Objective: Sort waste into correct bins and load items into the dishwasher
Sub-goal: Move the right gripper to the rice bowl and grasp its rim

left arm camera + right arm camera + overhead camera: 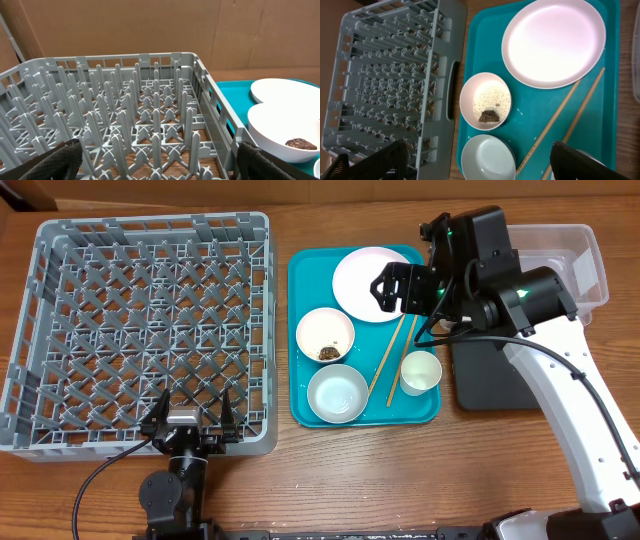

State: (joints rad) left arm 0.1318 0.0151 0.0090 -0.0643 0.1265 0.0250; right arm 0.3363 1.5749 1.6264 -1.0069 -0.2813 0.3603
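Note:
My right gripper swings from the plate toward the rack next, turning and lowering to the bowl's rack-side rim, as the rice bowl still holds brown scraps.
The grey dishwasher rack (150, 330) fills the left of the table. Beside it a teal tray (305, 405) carries a pale plate (365, 280), a bowl of rice and brown scraps (325, 335), an empty white bowl (337, 393), a small cup (420, 372) and two chopsticks (393, 358). My right gripper (405, 290) hovers open above the plate's right side, holding nothing; its wrist view looks down on the rice bowl (485, 101) and the plate (554, 42). My left gripper (192, 408) stands open at the rack's near edge, its fingers (45, 165) empty over the rack (145, 115).
A clear plastic tub (585, 250) sits at the far right, partly under my right arm. A black tray (495, 380) lies in front of it, right of the teal tray. Cardboard walls (150, 25) stand behind the table.

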